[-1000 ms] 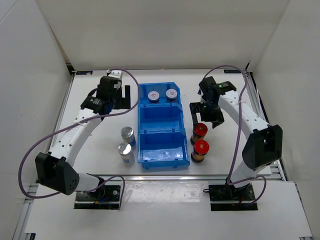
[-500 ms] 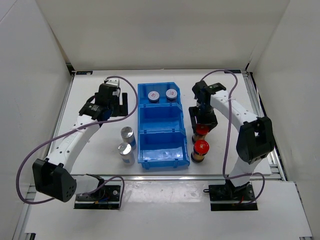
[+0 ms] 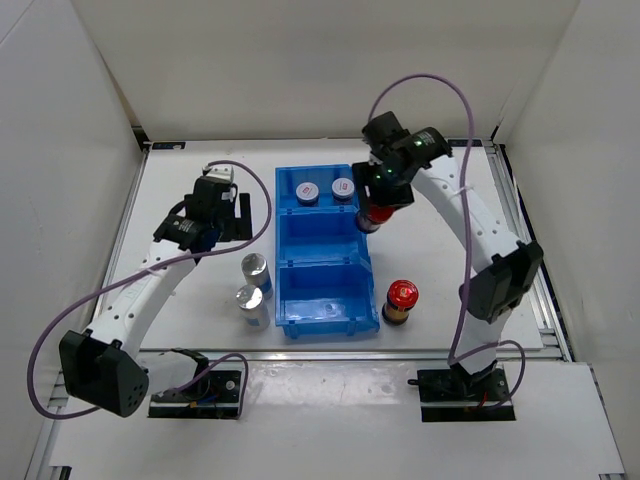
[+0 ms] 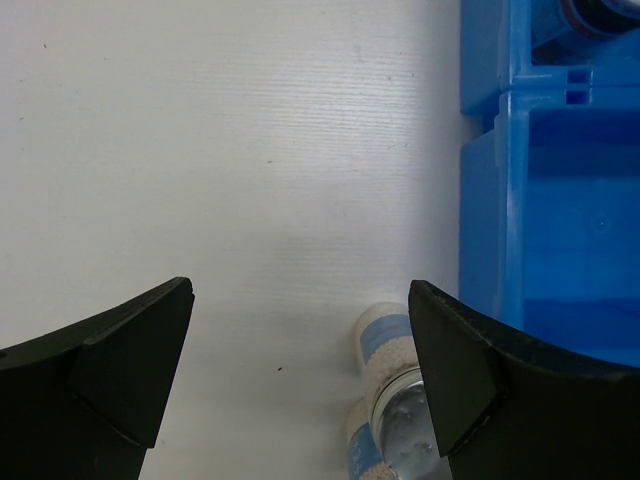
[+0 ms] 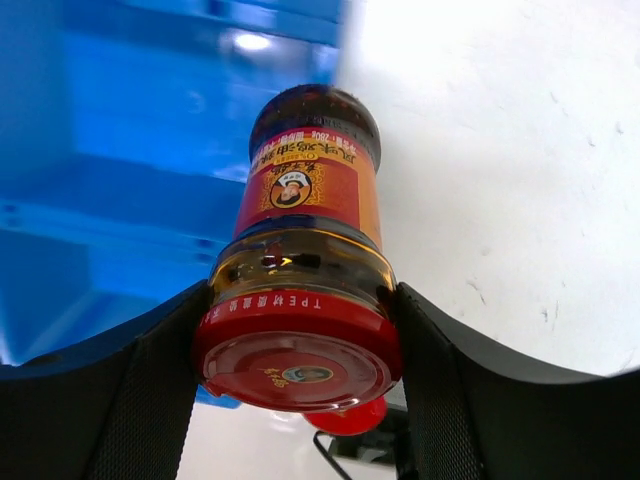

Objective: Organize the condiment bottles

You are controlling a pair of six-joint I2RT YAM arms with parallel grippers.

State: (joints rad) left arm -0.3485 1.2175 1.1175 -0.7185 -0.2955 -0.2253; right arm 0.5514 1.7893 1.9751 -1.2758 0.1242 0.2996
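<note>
My right gripper carries the bottle left in the top view past the bin's rim next, then down into the empty middle compartment [image 3: 322, 238] [image 5: 165, 112].
My right gripper [image 3: 380, 203] is shut on a red-capped bottle with a dark body [image 3: 372, 219], held off the table at the right rim of the blue bin [image 3: 327, 318]. In the right wrist view the bottle [image 5: 300, 200] sits between both fingers of that gripper [image 5: 300, 335]. The other red-capped bottle [image 3: 400, 301] stands on the table to the bin's right. Two silver-capped bottles [image 3: 256, 270] [image 3: 250, 304] stand left of the bin. Two grey-lidded bottles [image 3: 308, 191] [image 3: 343, 187] sit in the far compartment. My left gripper [image 3: 243, 215] [image 4: 300, 300] hangs open above bare table behind the silver-capped bottles [image 4: 388, 335], holding nothing.
The bin's middle [image 3: 322, 240] and near compartments hold nothing. White walls enclose the table at the back and both sides. Purple cables loop off both arms.
The right gripper closed on the farther red-capped bottle, lifted it and carried it back-left to the bin's right rim. The left arm drifted slightly toward the near side.
</note>
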